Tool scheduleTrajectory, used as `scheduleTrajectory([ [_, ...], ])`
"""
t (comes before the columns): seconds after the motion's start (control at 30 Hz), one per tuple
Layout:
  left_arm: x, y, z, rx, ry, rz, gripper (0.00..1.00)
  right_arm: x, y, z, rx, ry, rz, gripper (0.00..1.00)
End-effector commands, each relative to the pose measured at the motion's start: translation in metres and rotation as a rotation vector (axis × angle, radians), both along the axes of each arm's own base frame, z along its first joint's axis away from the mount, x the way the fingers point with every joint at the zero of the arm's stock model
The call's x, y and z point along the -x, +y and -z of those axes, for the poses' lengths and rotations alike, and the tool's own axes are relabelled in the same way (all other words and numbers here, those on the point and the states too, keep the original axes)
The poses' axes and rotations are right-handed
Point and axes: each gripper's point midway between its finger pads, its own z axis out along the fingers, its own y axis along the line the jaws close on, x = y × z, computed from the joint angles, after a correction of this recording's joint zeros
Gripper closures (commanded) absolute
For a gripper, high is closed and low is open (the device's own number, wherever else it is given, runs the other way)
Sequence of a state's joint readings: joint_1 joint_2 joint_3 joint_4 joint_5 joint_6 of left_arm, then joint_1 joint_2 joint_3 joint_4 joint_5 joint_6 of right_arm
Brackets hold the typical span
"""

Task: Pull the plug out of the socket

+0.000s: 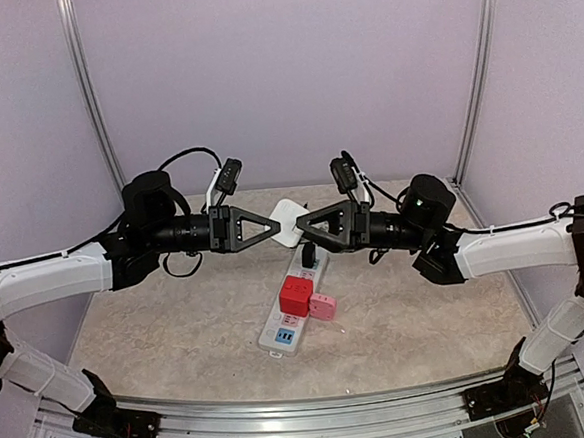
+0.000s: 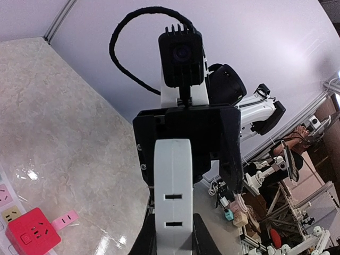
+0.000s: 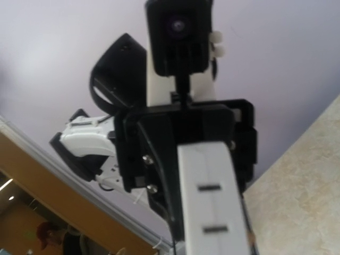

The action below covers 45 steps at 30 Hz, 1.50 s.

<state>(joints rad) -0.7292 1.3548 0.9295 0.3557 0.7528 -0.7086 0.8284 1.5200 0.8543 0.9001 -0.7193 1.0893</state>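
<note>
My left gripper will swing left in the top view, tip and lower to the tabletop by the side to release the plug, since it's off the socket (image 1: 284,333).
A flat white square plug (image 1: 290,221) hangs in the air above the far end of the socket (image 1: 284,333), a long white strip with pastel outlet faces lying on the table. My left gripper (image 1: 277,225) comes in from the left and is shut on the plug's edge (image 2: 173,196). My right gripper (image 1: 305,225) meets it from the right. In the right wrist view the open fingers are out of sight, clear of the plug's sides. Each wrist view shows a narrow edge with two slots.
On the socket sit a black plug (image 1: 309,255), a red cube adapter (image 1: 296,295) and a pink adapter (image 1: 323,306). The left wrist view shows the red cube (image 2: 33,232) and the strip's edge (image 2: 4,204). Lilac walls enclose the marbled table.
</note>
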Motion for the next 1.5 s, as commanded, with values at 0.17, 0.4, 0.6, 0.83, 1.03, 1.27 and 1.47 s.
scheduleTrajectory([
  [0.17, 0.002, -0.009, 0.002, -0.005, 0.022, 0.033, 1.00, 0.030, -0.005, -0.035, -0.150, -0.076, -0.126, 0.47],
  [0.4, 0.007, -0.018, 0.013, -0.028, 0.052, 0.089, 1.00, 0.036, 0.000, -0.039, -0.157, -0.083, -0.157, 0.45],
  [0.6, 0.009, -0.023, 0.016, -0.045, 0.053, 0.094, 1.00, 0.033, 0.002, -0.036, -0.149, -0.076, -0.148, 0.41],
  [0.83, 0.030, -0.037, 0.012, -0.084, -0.026, 0.152, 1.00, 0.011, 0.008, -0.023, -0.049, -0.071, -0.035, 0.29],
  [1.03, 0.035, -0.034, 0.009, -0.076, -0.040, 0.165, 1.00, -0.013, -0.004, -0.022, -0.030, -0.038, 0.056, 0.23],
  [1.27, 0.041, -0.025, -0.001, -0.051, -0.072, 0.180, 1.00, -0.048, -0.025, -0.001, 0.046, 0.024, 0.184, 0.19],
  [1.47, -0.011, 0.012, 0.014, -0.175, -0.054, -0.064, 1.00, -0.064, -0.064, -0.014, 0.051, -0.011, 0.290, 0.19],
])
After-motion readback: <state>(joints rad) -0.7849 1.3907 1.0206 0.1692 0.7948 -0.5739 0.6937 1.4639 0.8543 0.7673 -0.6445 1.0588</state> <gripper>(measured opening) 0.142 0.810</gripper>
